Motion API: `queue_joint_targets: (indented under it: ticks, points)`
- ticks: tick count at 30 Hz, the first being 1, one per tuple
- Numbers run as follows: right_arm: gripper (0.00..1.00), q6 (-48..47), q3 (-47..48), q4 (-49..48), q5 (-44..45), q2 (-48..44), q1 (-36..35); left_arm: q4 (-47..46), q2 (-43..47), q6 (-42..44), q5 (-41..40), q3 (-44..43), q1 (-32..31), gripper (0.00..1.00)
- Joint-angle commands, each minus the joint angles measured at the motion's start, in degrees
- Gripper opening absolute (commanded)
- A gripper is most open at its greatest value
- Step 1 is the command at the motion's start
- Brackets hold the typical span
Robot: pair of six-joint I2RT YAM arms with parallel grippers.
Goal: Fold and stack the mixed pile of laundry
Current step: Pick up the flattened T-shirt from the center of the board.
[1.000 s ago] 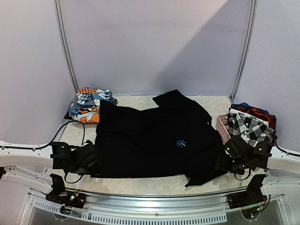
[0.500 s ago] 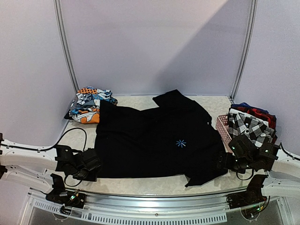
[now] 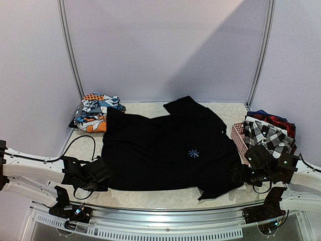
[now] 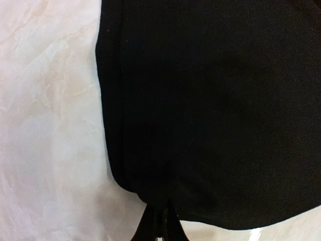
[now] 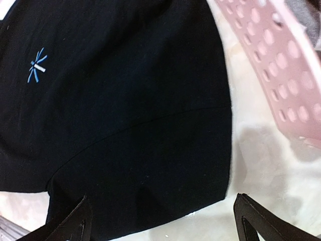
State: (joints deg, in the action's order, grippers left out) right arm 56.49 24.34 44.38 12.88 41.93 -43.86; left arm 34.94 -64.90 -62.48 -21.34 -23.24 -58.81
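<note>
I will next lower my right gripper onto the black garment's near corner (image 3: pixel 239 184) (image 5: pixel 204 202) by the pink basket and close, since the garment's edge is between my open fingers.
A large black garment (image 3: pixel 170 150) with a small blue star mark (image 3: pixel 193 153) lies spread across the table's middle. My left gripper (image 3: pixel 104 175) is at its near left corner. In the left wrist view the fingers (image 4: pixel 160 227) are pinched together on the hem of the black cloth (image 4: pixel 210 100). My right gripper (image 3: pixel 235 175) stands open at the garment's near right corner. In the right wrist view its wide-apart tips (image 5: pixel 163 221) straddle the edge of the cloth (image 5: pixel 125 100). Orange-blue-white printed pieces (image 3: pixel 95 111) sit at the back left. A checked garment (image 3: pixel 268 135) and a red/navy plaid (image 3: pixel 273 119) lie on the right.
A pink perforated basket (image 3: pixel 238 134) stands at the right under the checked garment, and its wall (image 5: pixel 271 60) is close to the right gripper. Bare marbled tabletop (image 4: pixel 50 125) shows left of the black garment. A purple wall backs the table.
My left gripper has moved down to the black garment's corner and shut on its hem. The right gripper has stayed open and edged slightly right.
</note>
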Motion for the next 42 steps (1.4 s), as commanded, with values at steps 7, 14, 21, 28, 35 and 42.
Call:
queue_joint_targets:
  ticks: [7,14,21,28,35,42]
  points:
    - [0.97,-1.8,-2.6,-0.8,-6.1,0.5,-0.3,4.6,7.8,1.0,-3.4,2.6,4.2,0.0]
    - [0.89,0.8,-5.0,-1.8,-6.0,0.5,-0.3,7.3,15.8,-1.2,-5.9,4.5,5.5,0.0]
    - [0.71,1.1,-5.8,-8.0,-7.0,4.7,-0.3,8.1,18.8,-1.5,-6.2,5.3,6.3,0.0]
    - [0.46,0.9,-5.9,-8.6,-6.2,6.0,-0.3,7.9,19.0,-1.5,-6.3,5.7,6.3,0.0]
    - [0.04,0.0,-5.1,-8.5,-8.8,4.9,-0.3,7.1,20.0,-0.6,-6.0,5.9,6.3,0.0]
    - [0.0,-2.2,0.0,3.9,-9.7,-1.2,-0.3,11.8,18.2,3.3,-3.6,1.1,6.2,0.0]
